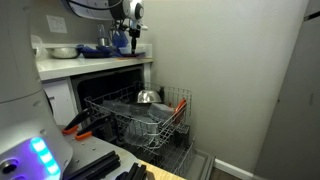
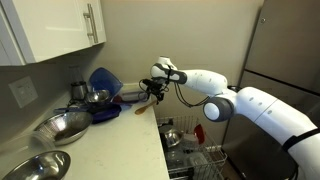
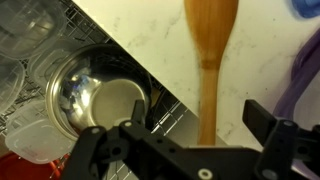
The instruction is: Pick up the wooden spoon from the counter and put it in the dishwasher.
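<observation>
The gripper moves down next, along the wooden spoon [image 3: 210,40] toward its handle end, away from its bowl, since the handle lines up between the open fingers.
The wooden spoon [image 3: 210,40] lies on the white counter [image 3: 150,40] near its front edge, bowl end away from me; it also shows in an exterior view [image 2: 141,108]. My gripper [image 3: 198,116] is low over the spoon's handle end. Its two fingers stand either side of the handle with a gap on each side, so it is open. The gripper shows in both exterior views [image 2: 154,93] [image 1: 133,38]. The dishwasher [image 1: 140,115] stands open below the counter with its wire rack pulled out, and also appears in the wrist view [image 3: 40,60]. The handle's tip is hidden behind the gripper body.
A steel bowl [image 3: 95,95] sits in the rack below the counter edge, with clear plastic lids beside it. Blue items [image 2: 103,82] and steel bowls [image 2: 62,125] stand further back on the counter. A fridge [image 2: 290,60] stands beyond the dishwasher. Two black handles with orange ends sit low beside the rack, on my base.
</observation>
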